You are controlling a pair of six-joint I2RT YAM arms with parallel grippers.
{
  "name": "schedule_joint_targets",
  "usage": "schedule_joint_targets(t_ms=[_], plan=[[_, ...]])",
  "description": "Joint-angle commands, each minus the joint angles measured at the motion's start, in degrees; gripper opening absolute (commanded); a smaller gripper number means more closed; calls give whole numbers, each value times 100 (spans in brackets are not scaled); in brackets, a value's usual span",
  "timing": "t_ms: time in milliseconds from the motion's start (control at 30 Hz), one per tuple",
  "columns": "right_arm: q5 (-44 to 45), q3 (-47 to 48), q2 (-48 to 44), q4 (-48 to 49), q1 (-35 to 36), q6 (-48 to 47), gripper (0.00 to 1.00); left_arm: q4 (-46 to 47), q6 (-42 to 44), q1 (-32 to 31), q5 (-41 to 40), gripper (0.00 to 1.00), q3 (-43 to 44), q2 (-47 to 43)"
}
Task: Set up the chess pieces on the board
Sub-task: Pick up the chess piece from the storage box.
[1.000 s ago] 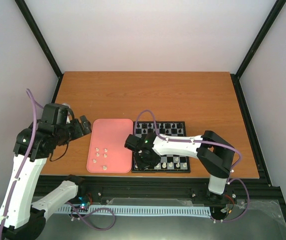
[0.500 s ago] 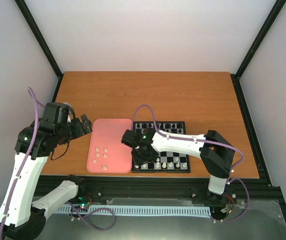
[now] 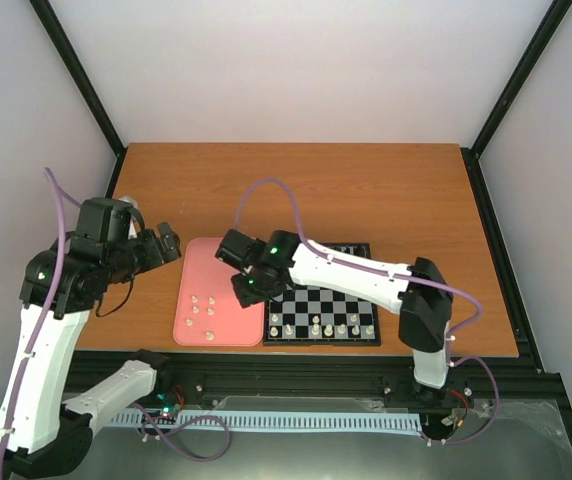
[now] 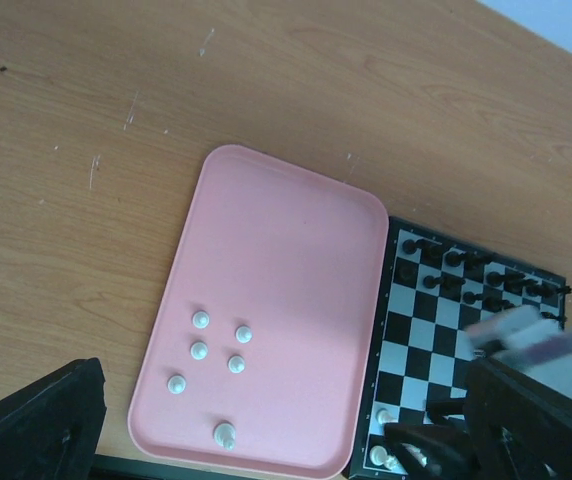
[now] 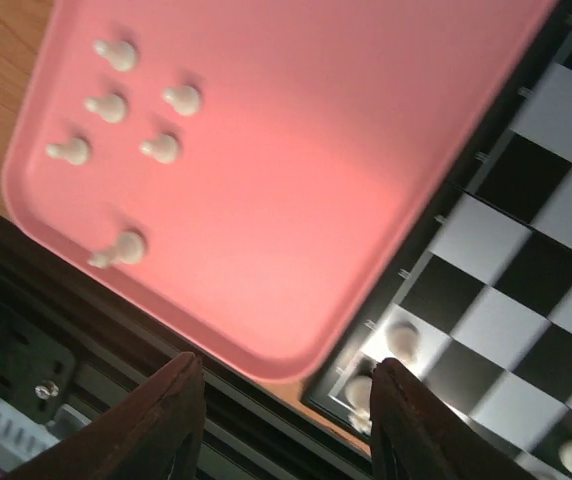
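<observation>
The white bishop (image 3: 209,335) (image 5: 120,250) stands apart from the smaller pieces. My right gripper will next move across the tray, away from the board, and lower to it.
The board (image 3: 338,300) lies right of the pink tray (image 3: 216,262). Black chess pieces (image 3: 344,257) fill its far rows and cream-white ones (image 3: 316,326) stand along its near rows. Several more white pieces (image 3: 205,309) rest on the tray's near half. My right gripper (image 3: 242,286) hovers over the tray's right edge beside the board. In its wrist view it (image 5: 288,420) is open and empty, above the tray's near corner (image 5: 266,340), with white pieces (image 5: 400,342) on the board's corner squares. My left gripper (image 3: 167,243) hangs left of the tray, open (image 4: 286,445) and empty.
The brown wooden table (image 3: 296,190) extends behind the board and tray. A black frame rail (image 5: 86,340) runs along the near edge, just below the tray. Black posts stand at the table's back corners. The right arm (image 4: 526,340) shows blurred over the board in the left wrist view.
My right gripper has opened and moved left and away from the board's near left corner to the tray's right edge. White pieces it covered now show. The left arm shifted slightly.
</observation>
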Motion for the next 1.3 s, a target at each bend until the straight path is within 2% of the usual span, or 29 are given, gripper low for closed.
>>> schedule_joint_targets(t_ms=[0,133,333,1000,1267], plan=[[-312,461,599,287,241,-130,46,-294,73,1,-131,100,453,-2],[-657,996,1244,558,462,-137,46,-385,2,1,-235,100,564,-40],[-987,2196,2241,328,676,-317,46,-583,-28,-1,-308,100,761,80],[-1266,2272,2878,256,780,-430,45,-534,-284,1,-266,100,448,-138],[-1244,2549,3082,100,779,-504,37,-462,-277,0,-237,100,376,-118]])
